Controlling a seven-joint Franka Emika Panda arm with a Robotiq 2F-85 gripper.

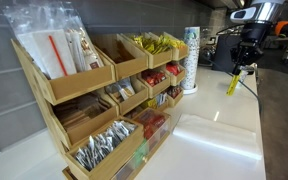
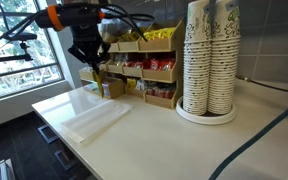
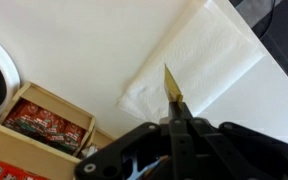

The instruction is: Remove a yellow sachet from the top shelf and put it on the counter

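Note:
The gripper lowers the yellow sachet toward the bare counter [image 1: 212, 107] [image 3: 126, 62] beside the napkin next, then lets go of it.
My gripper [image 1: 246, 52] is shut on a yellow sachet [image 1: 233, 83] that hangs below the fingers, above the glossy white counter [image 1: 219, 150] and well away from the rack. In an exterior view the gripper [image 2: 92, 58] holds the sachet [image 2: 101, 82] in front of the rack's left end. In the wrist view the sachet [image 3: 173, 88] sticks out from the shut fingers [image 3: 179, 122] over the counter [image 3: 74, 40]. The top shelf [image 1: 134, 62] still holds several yellow sachets [image 1: 159, 43] in a bin.
A white paper napkin [image 3: 199, 55] lies flat on the counter under the gripper, and shows in an exterior view [image 2: 96, 120]. Stacks of paper cups [image 2: 210, 60] stand beside the rack. Lower bins hold red packets [image 3: 34, 122] and silver packets [image 1: 104, 148].

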